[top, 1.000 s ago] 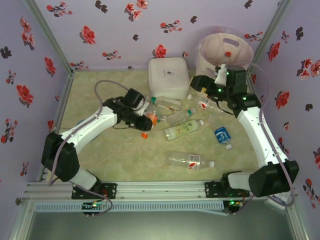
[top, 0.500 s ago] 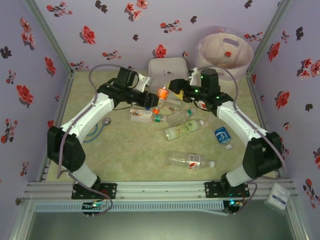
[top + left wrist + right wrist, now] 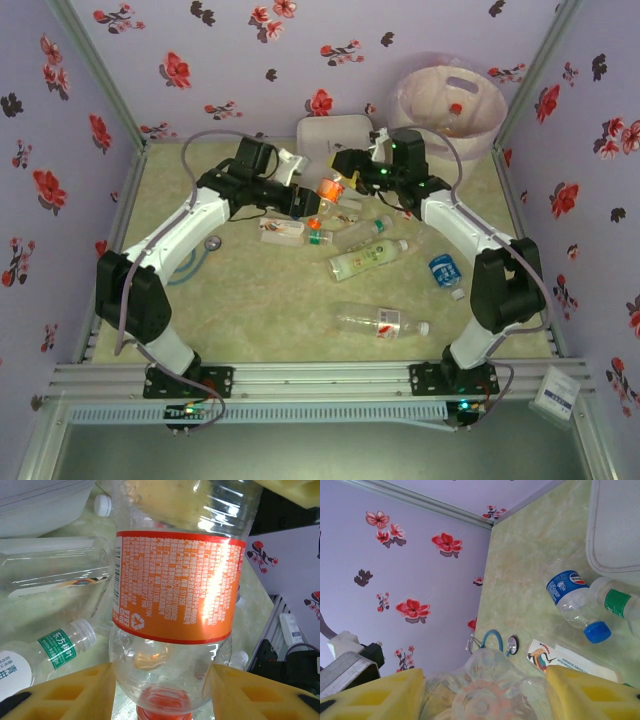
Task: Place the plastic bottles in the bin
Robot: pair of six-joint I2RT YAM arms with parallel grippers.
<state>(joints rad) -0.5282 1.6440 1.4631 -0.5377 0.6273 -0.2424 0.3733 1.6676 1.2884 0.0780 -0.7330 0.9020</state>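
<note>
The orange-label bottle swings outward in my right gripper over the bin's opening [image 3: 446, 106] next and gets released, since a red-capped bottle already stands inside.
An orange-label bottle [image 3: 326, 189] hangs above the table in front of the white box, held from both ends. My left gripper [image 3: 312, 196] is shut on its shoulder near the orange cap [image 3: 162, 711], and the label [image 3: 177, 585] looms large in the left wrist view. My right gripper [image 3: 347, 172] is shut on the bottle's base [image 3: 482, 695], with a yellow finger on each side of it. The cream bin [image 3: 447, 95] with its pink liner stands at the back right, with a red-capped bottle inside. Several more bottles lie on the table.
The white square box [image 3: 335, 135] sits just behind the grippers. Below them lie a small bottle [image 3: 283, 229], a green-label bottle [image 3: 368, 258], a blue-label bottle [image 3: 443, 270] and a red-label bottle [image 3: 380, 320]. A stethoscope [image 3: 205, 250] lies at the left.
My left arm has lifted the orange-label bottle from the table toward the box. My right arm swung from the bin over to the bottle's base, edging closer in the last half second.
</note>
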